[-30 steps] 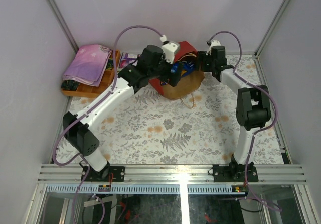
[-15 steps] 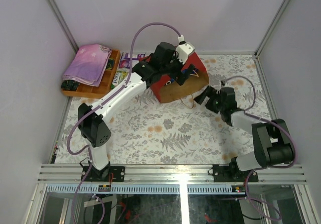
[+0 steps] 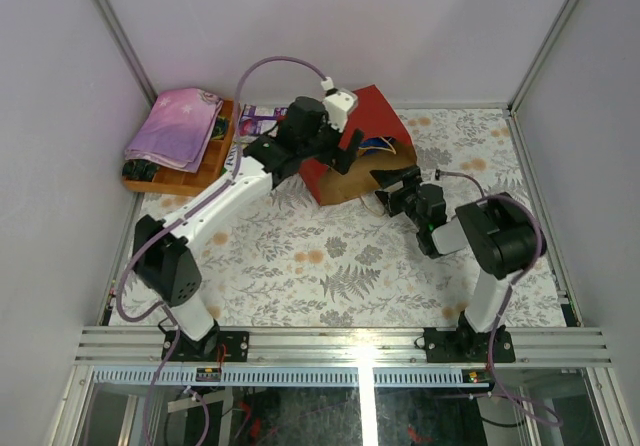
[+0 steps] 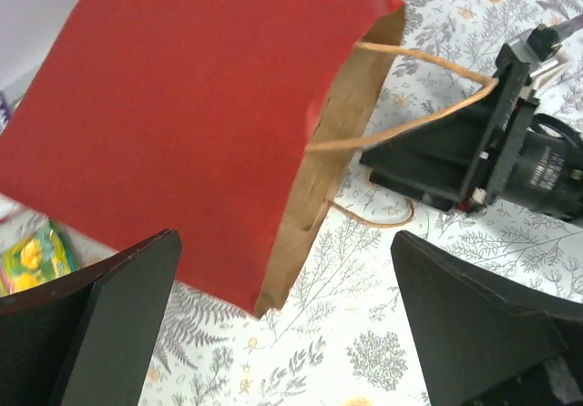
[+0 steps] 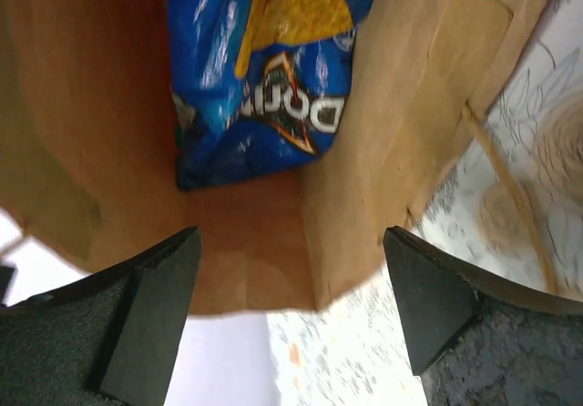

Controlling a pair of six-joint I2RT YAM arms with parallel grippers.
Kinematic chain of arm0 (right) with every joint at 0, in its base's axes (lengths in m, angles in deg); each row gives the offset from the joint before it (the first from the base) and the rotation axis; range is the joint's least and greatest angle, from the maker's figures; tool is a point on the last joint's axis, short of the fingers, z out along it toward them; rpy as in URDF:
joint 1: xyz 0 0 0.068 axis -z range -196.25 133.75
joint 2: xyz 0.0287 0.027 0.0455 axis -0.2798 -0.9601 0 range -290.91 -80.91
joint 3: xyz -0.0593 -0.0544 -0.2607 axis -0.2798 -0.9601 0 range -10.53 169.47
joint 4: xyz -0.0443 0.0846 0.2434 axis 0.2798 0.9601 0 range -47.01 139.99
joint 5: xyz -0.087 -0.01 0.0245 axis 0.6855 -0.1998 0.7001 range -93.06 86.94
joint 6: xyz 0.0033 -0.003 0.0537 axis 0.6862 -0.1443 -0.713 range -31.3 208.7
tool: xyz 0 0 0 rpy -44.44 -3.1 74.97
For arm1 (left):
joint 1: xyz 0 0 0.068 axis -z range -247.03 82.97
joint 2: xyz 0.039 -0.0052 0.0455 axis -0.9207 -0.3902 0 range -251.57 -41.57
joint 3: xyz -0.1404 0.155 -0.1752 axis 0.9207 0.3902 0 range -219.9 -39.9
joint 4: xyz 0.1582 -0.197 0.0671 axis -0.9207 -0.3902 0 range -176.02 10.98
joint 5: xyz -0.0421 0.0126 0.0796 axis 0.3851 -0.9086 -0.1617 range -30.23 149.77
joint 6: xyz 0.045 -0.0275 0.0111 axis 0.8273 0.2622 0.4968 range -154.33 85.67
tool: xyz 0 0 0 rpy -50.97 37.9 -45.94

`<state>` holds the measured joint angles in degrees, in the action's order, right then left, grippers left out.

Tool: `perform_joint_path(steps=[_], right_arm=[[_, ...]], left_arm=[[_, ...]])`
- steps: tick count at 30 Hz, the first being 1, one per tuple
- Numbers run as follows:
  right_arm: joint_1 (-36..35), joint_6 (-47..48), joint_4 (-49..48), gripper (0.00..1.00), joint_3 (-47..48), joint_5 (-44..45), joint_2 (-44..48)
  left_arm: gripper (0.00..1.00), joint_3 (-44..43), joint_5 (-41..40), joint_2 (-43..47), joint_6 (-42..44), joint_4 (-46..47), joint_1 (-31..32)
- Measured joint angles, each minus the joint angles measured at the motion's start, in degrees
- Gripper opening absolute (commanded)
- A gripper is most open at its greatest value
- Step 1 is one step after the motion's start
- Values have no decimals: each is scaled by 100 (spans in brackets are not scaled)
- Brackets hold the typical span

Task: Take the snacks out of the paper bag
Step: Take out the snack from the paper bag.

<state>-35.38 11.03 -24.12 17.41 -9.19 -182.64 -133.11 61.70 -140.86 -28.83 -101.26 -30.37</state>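
The blue Doritos bag (image 5: 273, 69) is beyond my fingers, so my right gripper will next move outward into the brown opening of the paper bag and onto the edge of the Doritos bag.
The red paper bag (image 3: 375, 111) lies on its side at the back of the table, its brown mouth facing right. It also shows in the left wrist view (image 4: 182, 96), with its cord handles (image 4: 410, 87) loose. A blue Doritos bag (image 5: 273, 69) lies inside it, and a sliver of it shows from above (image 3: 375, 146). My right gripper (image 3: 398, 188) is open at the mouth (image 5: 291, 319), apart from the packet. My left gripper (image 3: 340, 151) is open and empty above the bag's left side (image 4: 287, 333). A yellow-green packet (image 4: 36, 256) lies left of the bag.
A pink-purple folded cloth (image 3: 180, 126) lies on a wooden tray (image 3: 160, 178) at the back left. Purple-white packs (image 3: 255, 118) and more packets (image 3: 235, 154) lie between the tray and the bag. Frame posts and walls close in the table.
My right arm has swung forward from beside the bag's right side, and its gripper now points into the mouth. The bag still lies on its side. My left gripper has drawn back left.
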Motion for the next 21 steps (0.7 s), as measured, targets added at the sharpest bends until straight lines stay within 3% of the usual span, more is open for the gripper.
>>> perform_joint_path(steps=[6,15,18,21], right_arm=[[0,-1123,-612,91,833,522,-1104],[-7,-1569,-76,99,2035,1335,-1305],[-24,-1694,306,95,2520,1528,-1578],[-59,-1781,612,82,2894,1617,-1908]], left_arm=[[100,619,48,852,-658,162,-435],[100,1113,216,1458,-1165,223,-455],[100,1154,214,1471,-1191,188,-452],[100,1163,208,1493,-1191,164,-452]])
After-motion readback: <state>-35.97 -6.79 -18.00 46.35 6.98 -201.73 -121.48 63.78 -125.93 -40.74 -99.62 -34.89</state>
